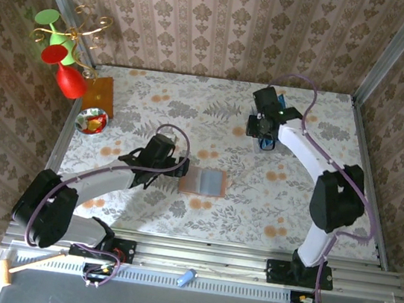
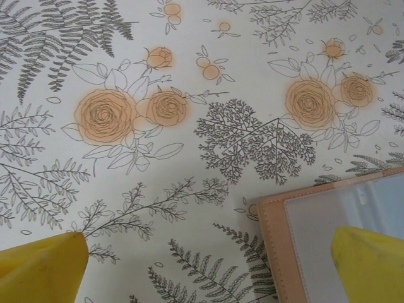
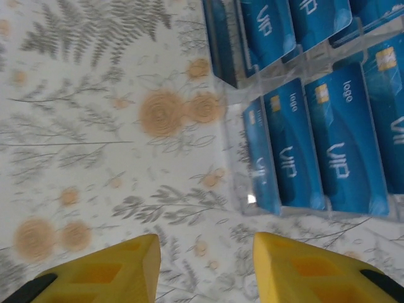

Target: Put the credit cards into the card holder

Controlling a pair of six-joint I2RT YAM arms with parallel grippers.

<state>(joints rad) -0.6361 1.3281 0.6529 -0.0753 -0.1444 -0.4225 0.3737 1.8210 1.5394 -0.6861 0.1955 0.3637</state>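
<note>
Open cloth lies beside the end card in the row by my fingers, so my right gripper lowers over that blue end card (image 3: 262,158) and closes next.
The card holder (image 1: 204,182), a salmon-brown wallet, lies open and flat near the table's middle; its stitched corner and clear inner pocket (image 2: 315,233) show in the left wrist view. My left gripper (image 1: 182,168) (image 2: 208,259) is wide open just over the holder's left edge. One yellow fingertip (image 2: 369,262) hangs above the pocket, the other above bare cloth. Several bright-blue credit cards (image 3: 341,145) marked "VIP" stand in a clear plastic rack (image 3: 235,120) at the back right. My right gripper (image 1: 265,138) (image 3: 205,255) hovers beside the rack, open, with nothing between its fingers.
A floral cloth covers the table (image 1: 155,107). At the back left stand red and green goblets (image 1: 66,76) by a gold stand, a wooden board (image 1: 99,93) and a small bowl (image 1: 91,121). Patterned walls close three sides. A blue object (image 1: 186,277) lies on the near rail.
</note>
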